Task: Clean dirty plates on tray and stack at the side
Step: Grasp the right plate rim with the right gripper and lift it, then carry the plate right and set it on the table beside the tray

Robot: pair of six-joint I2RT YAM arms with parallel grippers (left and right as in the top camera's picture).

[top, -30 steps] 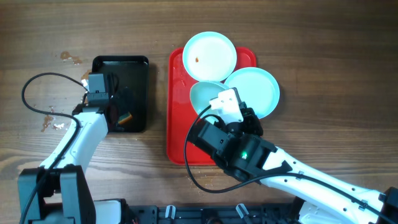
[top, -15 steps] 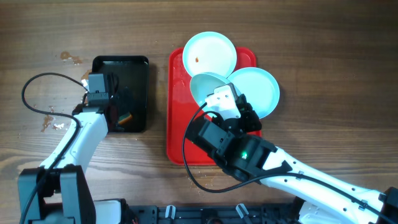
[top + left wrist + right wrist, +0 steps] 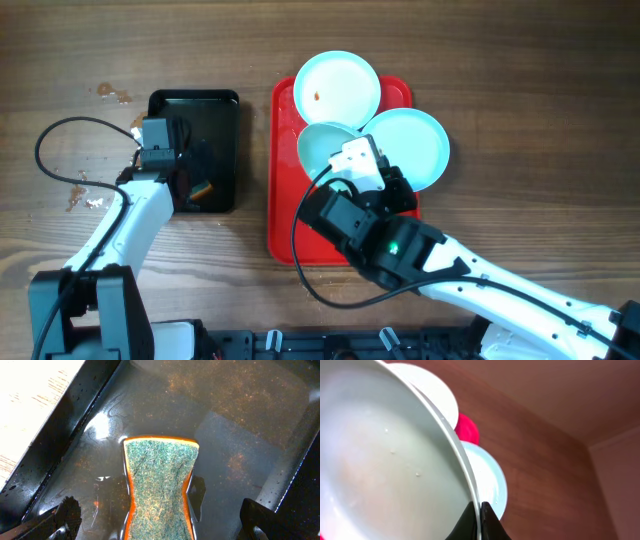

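Observation:
My right gripper is to carry the middle plate [image 3: 322, 147] past the overhanging one next, then lower and release it on the table outside the tray [image 3: 507, 154], because it's bare there.
Three pale blue plates sit at the red tray [image 3: 285, 215]. The far plate [image 3: 338, 88] has a small orange-brown smear. A second plate [image 3: 412, 145] overhangs the tray's right edge. My right gripper [image 3: 350, 172] is shut on the rim of the middle plate [image 3: 322, 147], held tilted; the right wrist view shows the fingers [image 3: 480, 515] pinching that plate's [image 3: 385, 460] edge. My left gripper [image 3: 160, 522] is open over the black tray [image 3: 225, 110], its fingers wide on either side of a green and orange sponge [image 3: 160, 480] lying in water.
The black tray [image 3: 75, 420] holds shallow water. Brown spill marks [image 3: 112, 93] lie on the wooden table at the far left. A black cable [image 3: 50, 150] loops left of the left arm. The right arm's body covers the tray's near half.
The right gripper has shifted the middle plate slightly towards the far left and tilted it more. The left arm and sponge have not moved.

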